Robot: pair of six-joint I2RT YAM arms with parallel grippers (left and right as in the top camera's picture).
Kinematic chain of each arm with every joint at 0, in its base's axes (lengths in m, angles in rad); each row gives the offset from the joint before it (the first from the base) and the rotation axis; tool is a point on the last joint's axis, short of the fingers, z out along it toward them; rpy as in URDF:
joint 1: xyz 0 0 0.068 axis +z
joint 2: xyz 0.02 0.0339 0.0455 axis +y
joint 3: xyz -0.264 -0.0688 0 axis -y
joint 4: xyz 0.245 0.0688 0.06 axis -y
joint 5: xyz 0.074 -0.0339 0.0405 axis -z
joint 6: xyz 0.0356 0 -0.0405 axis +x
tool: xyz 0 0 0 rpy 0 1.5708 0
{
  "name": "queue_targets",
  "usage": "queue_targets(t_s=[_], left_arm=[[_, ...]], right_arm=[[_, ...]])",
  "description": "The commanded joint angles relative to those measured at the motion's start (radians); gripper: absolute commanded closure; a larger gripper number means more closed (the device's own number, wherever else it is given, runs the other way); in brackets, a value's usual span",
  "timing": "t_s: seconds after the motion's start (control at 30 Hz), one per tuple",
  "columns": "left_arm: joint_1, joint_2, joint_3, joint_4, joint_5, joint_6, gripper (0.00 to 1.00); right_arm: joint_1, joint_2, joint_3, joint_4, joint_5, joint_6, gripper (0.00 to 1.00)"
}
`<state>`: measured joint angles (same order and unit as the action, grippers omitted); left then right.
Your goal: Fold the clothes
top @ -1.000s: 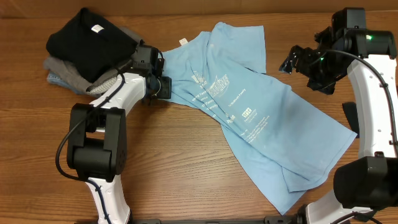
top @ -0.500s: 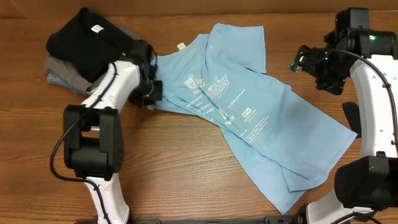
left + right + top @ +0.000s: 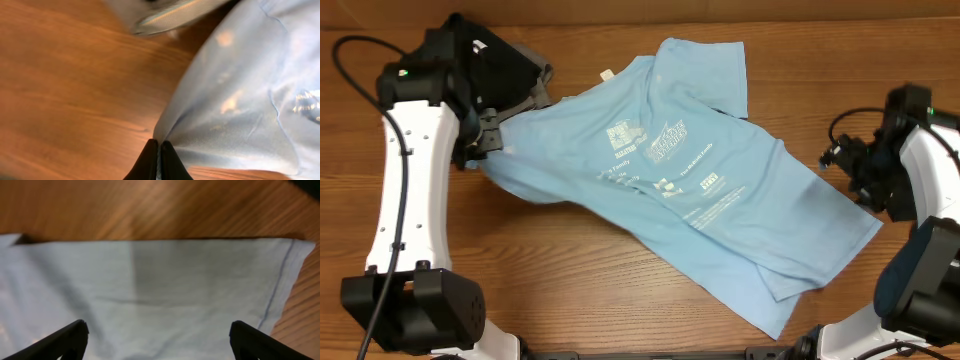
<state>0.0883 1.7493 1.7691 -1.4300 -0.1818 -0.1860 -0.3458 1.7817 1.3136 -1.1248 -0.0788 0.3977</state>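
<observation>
My left gripper draws the pinched edge to the left in the overhead view next, away from the white print, then opens, since folds still crease the cloth (image 3: 160, 280).
A large light blue T-shirt (image 3: 700, 170) with white print lies spread diagonally across the wooden table. My left gripper (image 3: 492, 143) is shut on the shirt's left edge, and the left wrist view shows the fabric (image 3: 235, 100) pinched between the closed fingertips (image 3: 150, 155) and drawn taut from them. My right gripper (image 3: 855, 170) hovers open over the shirt's right end. In the right wrist view its fingers (image 3: 70, 337) stand wide apart above the flat cloth (image 3: 160, 280), near the hem (image 3: 280, 280). A dark folded garment (image 3: 492, 50) tops a pile at the far left.
Grey cloth (image 3: 535, 78) shows under the dark garment in the far left pile, close behind my left arm (image 3: 410, 180). Bare wooden table (image 3: 570, 280) lies in front of the shirt and to its left.
My left gripper closed on the shirt's left edge and pulled it left, stretching the shirt out. My right gripper came down from behind the shirt, moving right and forward to above the shirt's right hem.
</observation>
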Motion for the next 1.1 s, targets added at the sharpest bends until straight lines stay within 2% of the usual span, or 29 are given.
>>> queue_targets(t_s=[0.0,0.17,0.3,0.33,0.37,0.4,0.43,0.47,0.6,0.73,0.93,0.97,1.0,1.03,1.07], left_arm=[[0.063,-0.050,0.015,-0.021,-0.054,-0.039,0.96],[0.082,-0.051,0.015,-0.065,-0.058,-0.039,0.96],[0.082,-0.052,0.015,-0.084,-0.062,-0.039,0.96],[0.082,-0.052,0.015,-0.085,-0.062,-0.039,0.96],[0.082,-0.052,0.015,-0.085,-0.062,-0.039,0.96],[0.082,-0.052,0.015,-0.085,-0.062,-0.039,0.95],[0.082,-0.052,0.015,-0.085,-0.062,-0.039,0.95],[0.082,-0.052,0.015,-0.085,-0.062,-0.039,0.94],[0.082,-0.052,0.015,-0.086,-0.062,-0.039,0.89],[0.082,-0.052,0.015,-0.088,-0.061,-0.039,0.76],[0.082,-0.052,0.015,-0.084,0.018,-0.039,0.59],[0.081,-0.052,0.015,-0.078,0.040,-0.037,0.57],[0.080,-0.052,0.015,-0.066,0.077,-0.017,0.57],[0.076,-0.052,0.015,-0.052,0.115,0.014,0.57],[0.070,-0.052,0.015,-0.035,0.158,0.056,0.57]], right_arm=[[-0.079,-0.002,-0.133,0.062,0.010,0.035,0.15],[-0.110,-0.002,-0.234,0.119,0.005,0.042,0.22],[-0.107,-0.002,-0.287,0.143,-0.012,0.087,0.42],[-0.107,-0.002,-0.295,0.152,-0.013,0.095,0.53],[-0.107,-0.002,-0.303,0.164,-0.013,0.098,0.71],[-0.107,-0.002,-0.305,0.179,-0.013,0.098,0.83],[-0.107,-0.002,-0.304,0.199,-0.012,0.096,0.92],[-0.107,-0.003,-0.298,0.236,-0.007,0.085,0.96],[-0.132,-0.003,-0.190,0.341,-0.002,0.103,0.96],[-0.155,-0.003,0.046,0.445,0.000,0.021,0.96],[-0.161,-0.003,0.300,0.440,0.033,-0.013,0.95],[-0.160,-0.003,0.314,0.419,0.027,-0.013,0.89],[-0.160,-0.003,0.325,0.375,0.007,-0.013,0.63],[-0.160,-0.003,0.325,0.335,-0.014,-0.013,0.45],[-0.159,-0.003,0.324,0.285,-0.032,-0.013,0.43]])
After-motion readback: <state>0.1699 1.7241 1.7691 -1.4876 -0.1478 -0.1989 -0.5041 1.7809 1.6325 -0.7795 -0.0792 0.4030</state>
